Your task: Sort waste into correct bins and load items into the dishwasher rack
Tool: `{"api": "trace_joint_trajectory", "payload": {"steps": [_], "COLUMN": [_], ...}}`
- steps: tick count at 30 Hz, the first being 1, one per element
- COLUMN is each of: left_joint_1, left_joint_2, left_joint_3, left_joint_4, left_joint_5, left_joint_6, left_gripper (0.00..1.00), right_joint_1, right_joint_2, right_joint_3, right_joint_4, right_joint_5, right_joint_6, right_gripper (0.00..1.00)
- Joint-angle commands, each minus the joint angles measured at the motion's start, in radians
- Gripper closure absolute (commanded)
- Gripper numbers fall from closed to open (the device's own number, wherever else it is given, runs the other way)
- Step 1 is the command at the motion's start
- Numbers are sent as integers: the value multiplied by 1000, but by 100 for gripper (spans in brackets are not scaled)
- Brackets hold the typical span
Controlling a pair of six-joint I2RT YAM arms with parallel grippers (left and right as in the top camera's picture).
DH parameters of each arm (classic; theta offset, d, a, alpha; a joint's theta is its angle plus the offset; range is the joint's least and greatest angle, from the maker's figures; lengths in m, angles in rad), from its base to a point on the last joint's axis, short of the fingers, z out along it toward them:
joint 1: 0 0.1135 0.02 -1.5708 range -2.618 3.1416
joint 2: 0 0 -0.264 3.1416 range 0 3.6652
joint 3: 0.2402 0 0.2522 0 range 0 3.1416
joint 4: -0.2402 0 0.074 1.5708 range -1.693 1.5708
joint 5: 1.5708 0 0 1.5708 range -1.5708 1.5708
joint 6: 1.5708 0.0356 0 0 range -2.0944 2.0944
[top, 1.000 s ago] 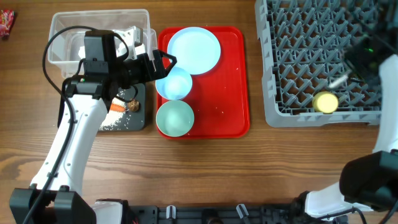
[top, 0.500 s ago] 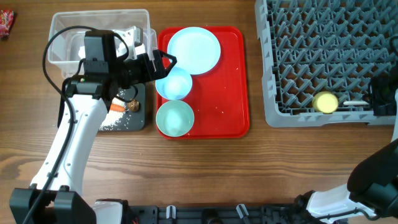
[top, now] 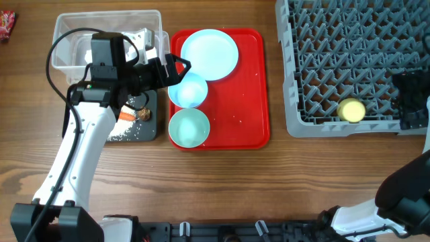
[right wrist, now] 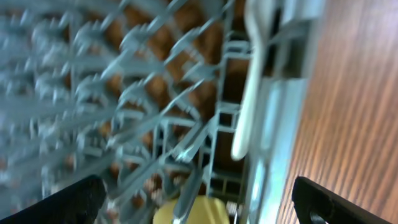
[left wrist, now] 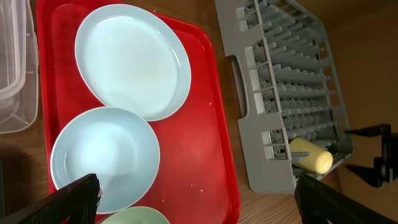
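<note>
The light-blue plate's rim facing the grey rack lies uncovered, so my right gripper moves outward across the rack and down onto the plate's edge next.
My left gripper (top: 180, 67) hangs open and empty over the red tray, above the light-blue bowl (top: 188, 91) (left wrist: 102, 155). The light-blue plate (top: 209, 54) (left wrist: 132, 59) lies behind the bowl, and the pale green bowl (top: 189, 128) (left wrist: 134, 218) sits in front of it. My right gripper (top: 408, 101) (right wrist: 199, 205) is open over the front right corner of the grey rack (top: 336, 126) (right wrist: 93, 93). The white spoon (right wrist: 249, 81) lies free along the rack's wall. The yellow cup (top: 351, 109) (right wrist: 193, 213) lies beside it.
A clear tub (top: 67, 40) stands at the back left, partly under my left arm. The black tray (top: 151, 128) in front of it holds a carrot piece (top: 126, 116), a brown lump (top: 143, 114) and rice (top: 124, 138). A red wrapper (top: 5, 23) lies at the far left edge.
My right gripper has opened and let go of the white spoon, which now lies in the rack by the yellow cup. The gripper shifted toward the rack's right front corner. The left arm stayed still.
</note>
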Motion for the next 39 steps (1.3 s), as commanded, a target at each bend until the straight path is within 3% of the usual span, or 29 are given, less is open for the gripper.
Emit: {"api": "trace_joint_trajectory", "payload": {"steps": [1, 3, 7, 11, 18, 22, 27, 31, 35, 39], "left_joint_1": [3, 3, 3, 3, 3, 3, 3, 3, 3, 3], "left_joint_2": [-5, -5, -5, -5, -5, -5, -5, -5, -5, -5], "left_joint_3": [12, 12, 12, 12, 12, 12, 12, 12, 12, 12], "left_joint_4": [14, 14, 45, 48, -6, -5, -5, -5, -5, -5], "left_joint_5": [5, 5, 5, 4, -62, -64, -64, -64, -64, -64], "left_joint_6": [13, 18, 17, 17, 17, 17, 17, 16, 17, 16], "left_gripper": [0, 0, 0, 0, 0, 0, 0, 0, 0, 0], "right_joint_1": [7, 53, 223, 472, 795, 845, 845, 845, 845, 848], "right_joint_2": [-24, -66, -133, -136, -39, 116, 344, 449, 517, 547], "right_joint_3": [82, 125, 150, 150, 149, 149, 149, 149, 149, 149], "right_joint_4": [8, 10, 48, 136, 360, 463, 668, 705, 717, 708], "right_joint_5": [-274, -377, -386, -355, -69, -68, -253, -255, -252, -253], "right_joint_6": [-294, -424, -497, -418, -322, -217, -205, -157, -119, -99], "right_gripper": [0, 0, 0, 0, 0, 0, 1, 4, 13, 43]}}
